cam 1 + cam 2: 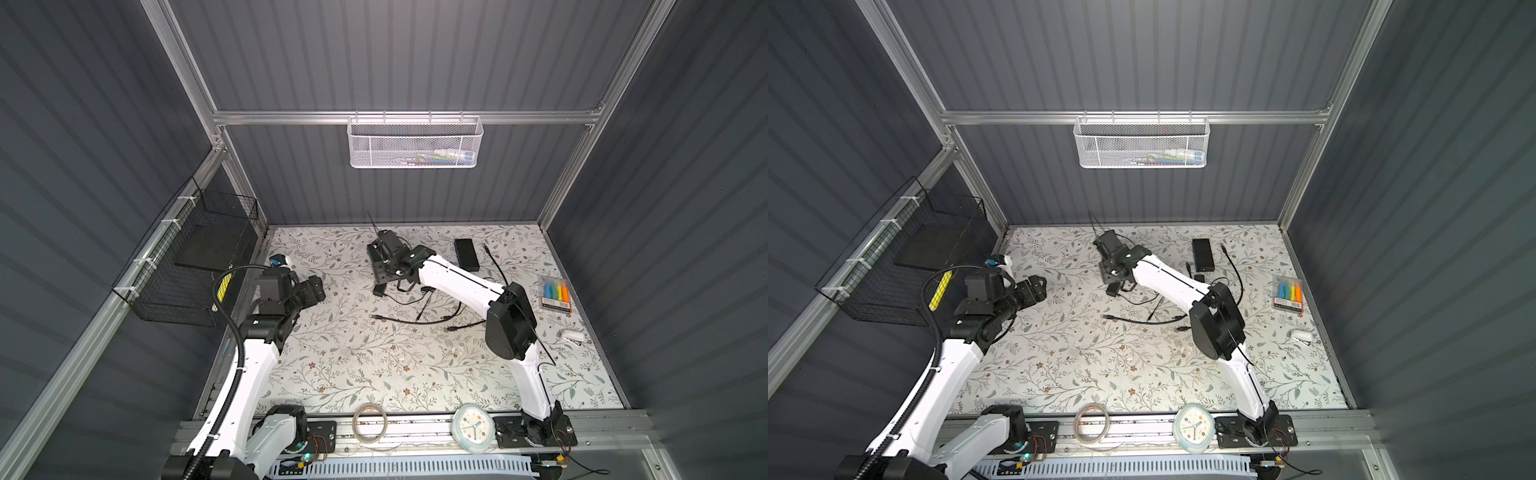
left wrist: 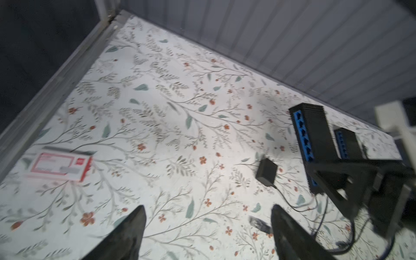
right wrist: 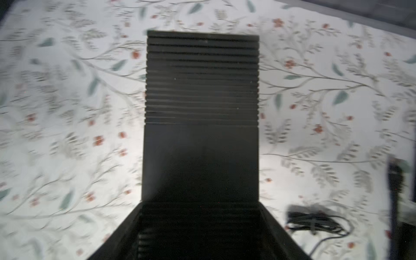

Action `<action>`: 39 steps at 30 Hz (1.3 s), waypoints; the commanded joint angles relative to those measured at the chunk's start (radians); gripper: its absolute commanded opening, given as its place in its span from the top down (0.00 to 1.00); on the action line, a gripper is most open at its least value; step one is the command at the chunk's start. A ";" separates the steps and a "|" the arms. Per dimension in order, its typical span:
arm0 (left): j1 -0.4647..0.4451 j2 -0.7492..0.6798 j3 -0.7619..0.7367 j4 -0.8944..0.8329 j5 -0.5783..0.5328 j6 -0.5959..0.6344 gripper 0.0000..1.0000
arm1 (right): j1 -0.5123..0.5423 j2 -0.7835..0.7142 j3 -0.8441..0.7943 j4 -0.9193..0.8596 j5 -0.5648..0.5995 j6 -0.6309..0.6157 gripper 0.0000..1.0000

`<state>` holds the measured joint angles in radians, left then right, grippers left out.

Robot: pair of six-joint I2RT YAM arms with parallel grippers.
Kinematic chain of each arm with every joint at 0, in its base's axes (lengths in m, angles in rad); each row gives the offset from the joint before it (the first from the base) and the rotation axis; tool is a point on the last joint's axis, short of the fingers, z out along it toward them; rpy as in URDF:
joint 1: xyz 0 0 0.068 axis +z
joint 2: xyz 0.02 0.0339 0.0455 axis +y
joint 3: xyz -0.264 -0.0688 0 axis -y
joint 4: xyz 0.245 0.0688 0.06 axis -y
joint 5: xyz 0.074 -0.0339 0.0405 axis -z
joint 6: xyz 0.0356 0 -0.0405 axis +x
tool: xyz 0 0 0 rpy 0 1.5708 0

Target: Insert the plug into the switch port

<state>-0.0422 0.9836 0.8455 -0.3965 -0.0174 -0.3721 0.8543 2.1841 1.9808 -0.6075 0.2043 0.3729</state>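
Note:
The plug lies apart from the ports, so my right gripper should bring the switch back and down past the small adapter and release it beside the plug on the mat (image 1: 381,309).
The switch (image 2: 311,135) is a ribbed black box with a row of blue ports along one face. My right gripper (image 3: 200,207) is shut on it, a finger on each side, and it fills the right wrist view (image 3: 202,108). Both top views show it at the back middle of the table (image 1: 386,243) (image 1: 1106,243). A blurred grey plug (image 2: 260,224) lies on the mat beside my left gripper's (image 2: 207,209) right finger. That gripper is open and holds nothing. The plug's black cable (image 1: 415,321) runs across the middle of the table.
A second black switch (image 1: 466,253) lies at the back right. A small black adapter (image 2: 266,172) with a thin wire sits near the held switch. A red-and-white box (image 2: 58,165) is by the left wall. A marker pack (image 1: 555,293), a clock (image 1: 471,427) and a tape roll (image 1: 370,423) lie around the edges.

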 commanded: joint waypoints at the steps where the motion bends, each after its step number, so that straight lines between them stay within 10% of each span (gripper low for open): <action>1: 0.062 -0.016 0.078 -0.114 -0.009 -0.011 0.12 | 0.087 0.004 -0.045 0.013 -0.096 0.067 0.56; 22: 0.117 -0.044 0.082 -0.127 0.017 -0.021 0.13 | 0.155 0.162 -0.116 -0.076 -0.099 0.189 0.58; 39: 0.086 0.063 0.002 0.046 0.292 -0.054 0.22 | 0.031 0.137 -0.186 -0.046 -0.036 0.204 0.53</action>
<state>0.0578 1.0367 0.8555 -0.3866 0.2371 -0.4084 0.8883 2.2807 1.7924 -0.5877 0.1829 0.5770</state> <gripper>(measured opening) 0.784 0.675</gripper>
